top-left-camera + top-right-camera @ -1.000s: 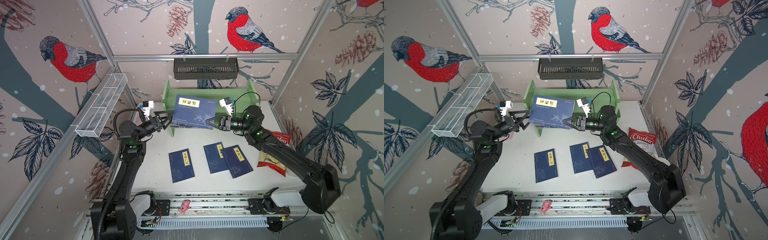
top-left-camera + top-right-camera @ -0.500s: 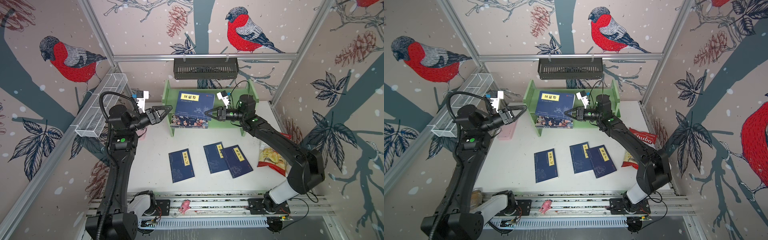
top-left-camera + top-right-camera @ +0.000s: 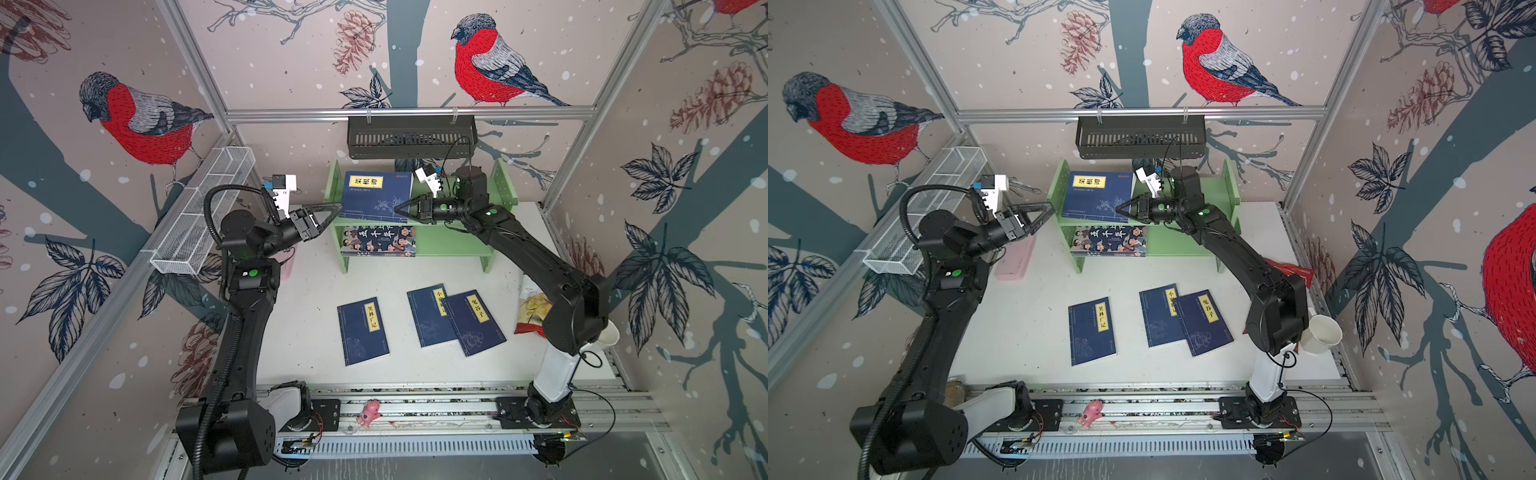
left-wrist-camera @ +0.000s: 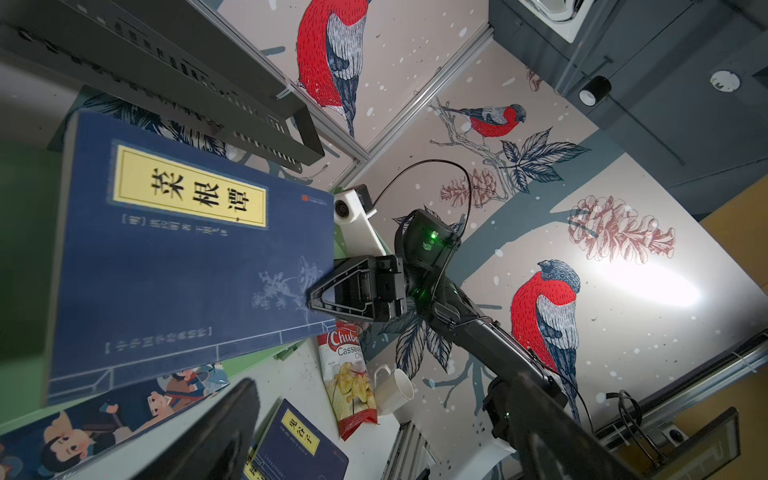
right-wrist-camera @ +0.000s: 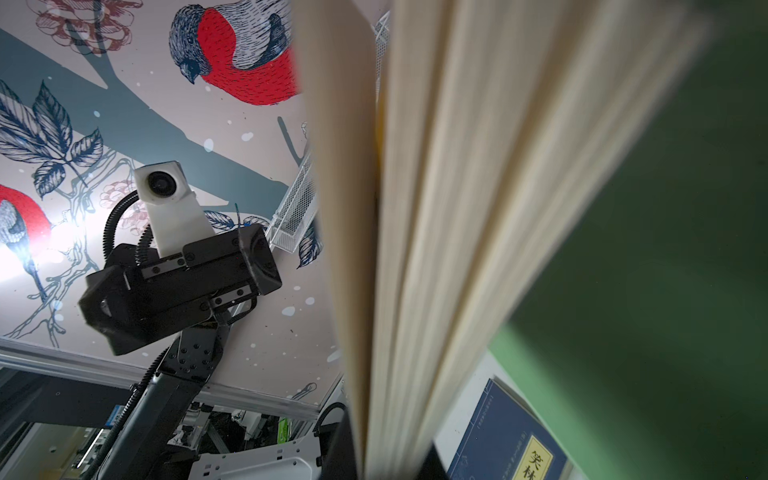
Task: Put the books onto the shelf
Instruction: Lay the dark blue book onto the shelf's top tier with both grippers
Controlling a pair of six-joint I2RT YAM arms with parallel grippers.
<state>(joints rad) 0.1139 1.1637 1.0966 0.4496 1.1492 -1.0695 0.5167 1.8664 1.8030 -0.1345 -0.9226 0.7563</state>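
Next, my right gripper eases the still-tilted navy book outward and lowers it to the shelf's upper level [image 5: 632, 336] to let go of the book's edge there.
The light green shelf [image 3: 453, 245] stands at the back of the table. My right gripper [image 3: 400, 208] is shut on the right edge of a navy book with a yellow label [image 3: 376, 195], held tilted over the upper tier. The right wrist view shows its page edges [image 5: 436, 249] between my fingers. The left gripper [image 3: 338, 210] is open by the book's left edge, nothing in it. A cartoon book [image 3: 378, 241] lies on the lower tier. Three navy books [image 3: 363, 330] [image 3: 428, 313] [image 3: 476, 322] lie flat on the table, the two right ones overlapping.
A black slotted basket [image 3: 411, 137] hangs just above the shelf. A white wire-mesh tray [image 3: 203, 212] is on the left wall. A pink case [image 3: 1015, 259] lies left of the shelf. A crisp bag [image 3: 530, 307] and a white cup [image 3: 1320, 332] are under the right arm.
The right gripper has carried the navy book from in front of the shelf back over the upper tier. The left arm has risen, its open gripper staying by the book's left edge.
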